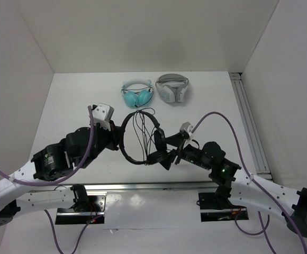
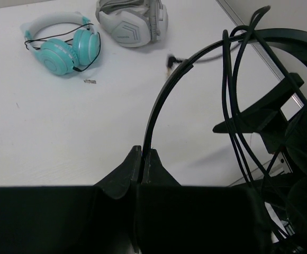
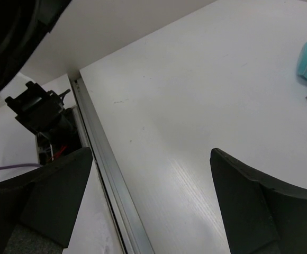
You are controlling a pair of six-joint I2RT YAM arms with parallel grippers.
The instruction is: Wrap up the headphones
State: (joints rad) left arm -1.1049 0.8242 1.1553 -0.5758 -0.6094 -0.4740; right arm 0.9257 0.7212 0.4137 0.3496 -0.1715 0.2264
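Note:
The cable (image 2: 233, 95) already loops across the black headphones' headband, so my left gripper should next go down toward the bare tabletop short of the teal headphones and release the headband there.
The black headphones (image 1: 124, 142) are held up above the table between the two arms, with the thin headband bowed to the left. My left gripper (image 1: 118, 139) is shut on the headband; in the left wrist view the jaws (image 2: 143, 151) pinch the band (image 2: 161, 100). The long black cable (image 2: 233, 95) hangs in several loops across the headband arc (image 1: 142, 129), and its plug end (image 2: 170, 61) sticks out behind. My right gripper (image 1: 163, 155) is beside the ear pads at the right. In the right wrist view it (image 3: 151, 164) is wide open with only bare table between its fingers.
Teal headphones (image 1: 137, 94) and white-and-grey headphones (image 1: 172, 88) lie at the back of the table, also in the left wrist view (image 2: 63, 47) (image 2: 132, 21). A metal rail (image 1: 249, 127) runs along the right edge. White walls enclose the table.

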